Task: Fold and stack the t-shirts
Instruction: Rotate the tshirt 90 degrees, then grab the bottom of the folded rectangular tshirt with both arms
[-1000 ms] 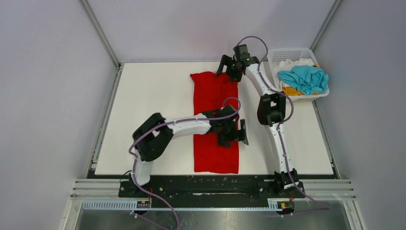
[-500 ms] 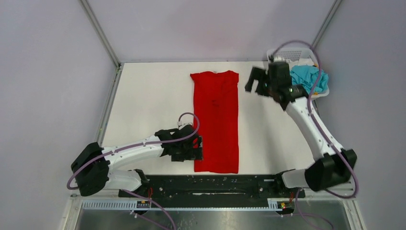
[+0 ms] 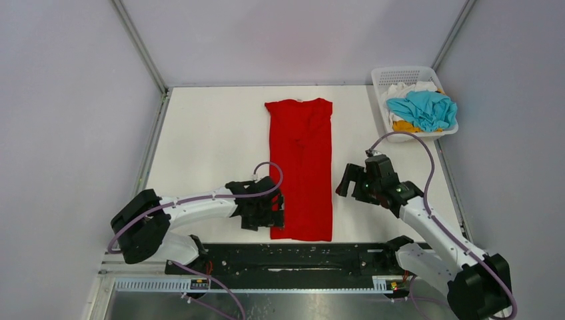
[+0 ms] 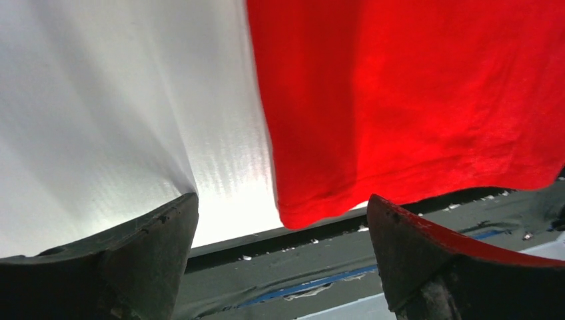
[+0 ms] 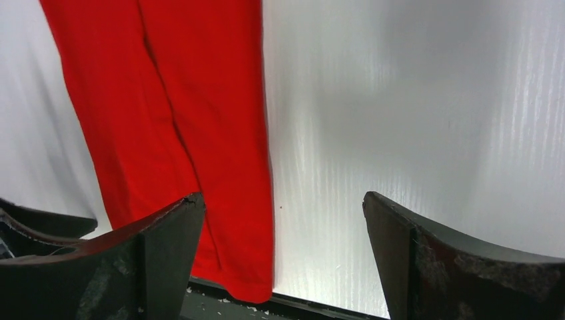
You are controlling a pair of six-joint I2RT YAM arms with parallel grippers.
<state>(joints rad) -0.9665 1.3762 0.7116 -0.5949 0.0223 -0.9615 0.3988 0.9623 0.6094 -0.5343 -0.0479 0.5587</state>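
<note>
I will move my left gripper a little toward the t-shirt and back toward the black bar, so that it comes onto the t-shirt's hem corner (image 3: 273, 236) (image 4: 296, 212).
The red t-shirt (image 3: 300, 167) lies flat on the white table as a long narrow strip, sleeves folded in, collar at the far end. Its near left corner shows in the left wrist view (image 4: 400, 107) and its near right corner in the right wrist view (image 5: 180, 127). My left gripper (image 3: 273, 213) is open and empty at the shirt's near left corner. My right gripper (image 3: 352, 187) is open and empty just right of the shirt's near half. The turquoise-blue t-shirt (image 3: 421, 109) lies on top in the basket, with the orange-yellow one (image 3: 404, 126) and the white one (image 3: 406, 88) beneath it.
The white perforated basket (image 3: 400, 73) stands at the table's far right corner. The black rail (image 3: 293, 255) runs along the table's near edge, just below the shirt's hem. Bare white table (image 3: 213, 140) lies left of the shirt.
My right arm has swung from the far side by the basket down to the shirt's near right side. My left gripper has moved from the shirt's middle to the near left corner. The shirt lies as before.
</note>
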